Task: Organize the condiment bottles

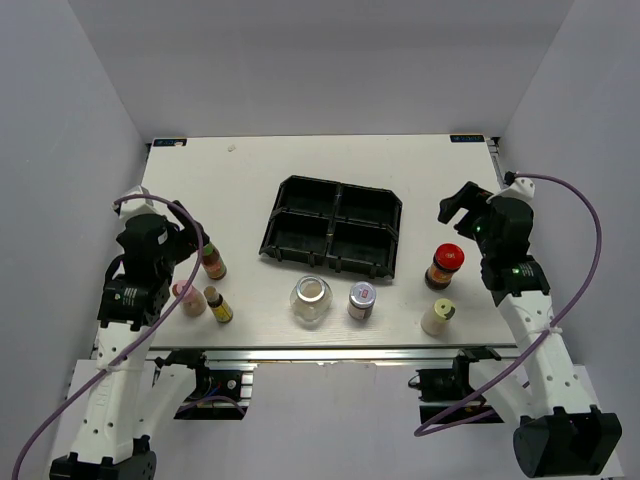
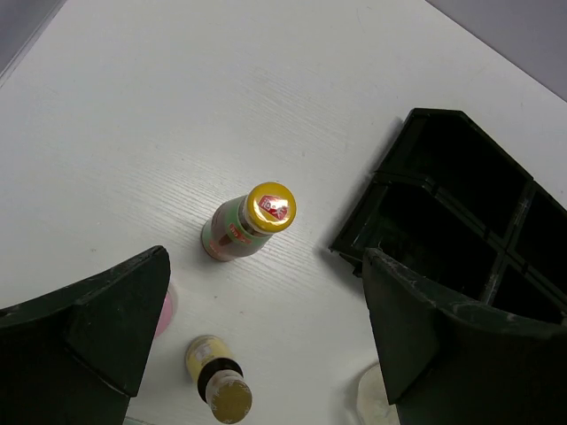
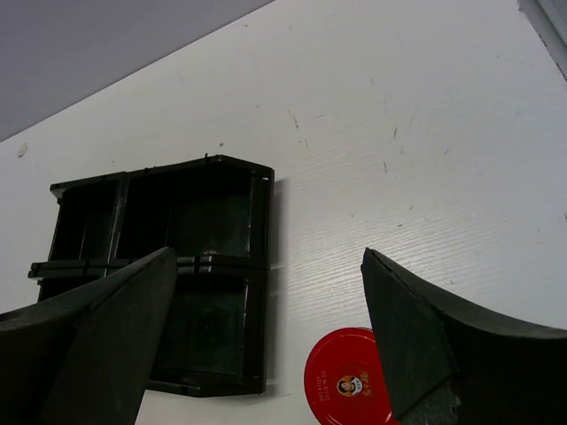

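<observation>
The bottle stands upright and clear of its neighbours. Next, my left gripper sinks, shifting toward the tray, until its open fingers straddle the yellow cap.
Seven condiment bottles stand along the near part of the table. At the left are a slim dark bottle with a yellow cap [image 1: 212,262] [image 2: 257,217], a small yellow one with a dark neck [image 1: 218,304] [image 2: 220,390] and a pink-capped bottle [image 1: 186,298] [image 2: 164,310]. In the middle are a clear glass jar [image 1: 311,298] and a silver-lidded jar [image 1: 361,300]. At the right are a red-lidded jar [image 1: 444,265] [image 3: 348,379] and a cream bottle [image 1: 437,316]. My left gripper [image 1: 188,238] [image 2: 266,292] is open and empty above the left bottles. My right gripper [image 1: 457,205] [image 3: 268,266] is open and empty, above and behind the red-lidded jar.
A black four-compartment tray [image 1: 330,228] [image 2: 469,221] [image 3: 168,266] lies empty at mid-table between the arms. White walls close in the table on the left, right and far sides.
</observation>
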You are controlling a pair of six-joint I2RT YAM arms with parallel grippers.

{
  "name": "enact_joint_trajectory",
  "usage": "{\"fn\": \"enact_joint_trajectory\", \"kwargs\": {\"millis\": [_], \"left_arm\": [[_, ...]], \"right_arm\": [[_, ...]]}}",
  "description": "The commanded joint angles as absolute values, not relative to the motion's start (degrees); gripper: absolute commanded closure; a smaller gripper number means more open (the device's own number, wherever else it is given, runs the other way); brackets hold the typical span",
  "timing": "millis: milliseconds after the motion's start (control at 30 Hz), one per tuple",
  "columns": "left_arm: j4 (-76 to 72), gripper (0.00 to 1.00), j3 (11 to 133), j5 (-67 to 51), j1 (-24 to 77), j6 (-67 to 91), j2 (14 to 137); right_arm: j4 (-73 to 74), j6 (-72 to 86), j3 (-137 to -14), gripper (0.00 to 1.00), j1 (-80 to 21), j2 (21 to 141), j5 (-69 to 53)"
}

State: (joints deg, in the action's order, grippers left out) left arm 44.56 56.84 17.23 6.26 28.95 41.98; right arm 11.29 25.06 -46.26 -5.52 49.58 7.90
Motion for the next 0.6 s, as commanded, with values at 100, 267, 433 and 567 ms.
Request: {"fn": "enact_joint_trajectory", "kwargs": {"millis": [100,267,433,567], "left_arm": [[44.4,0.02,56.8,15.6,6.1,28.4,42.6],[45.4,0.02,55.9,14.2,6.1,26.6,43.4],[42.9,0.02,53.8,10.8,6.1,25.5,45.3],[40.7,0.02,52.6,13.4,6.1,25.4,49.2]], "right_arm": [[6.5,24.3,-45.4,0.11,-5.4,46.4,6.8],[5.9,23.0,-44.6,0.11,-5.4,45.7,6.9],[7.3,23.2,-45.6,0.11,-5.4,46.9,5.2],[6.3,22.6,-45.5,0.11,-5.4,46.9,3.9]]}}
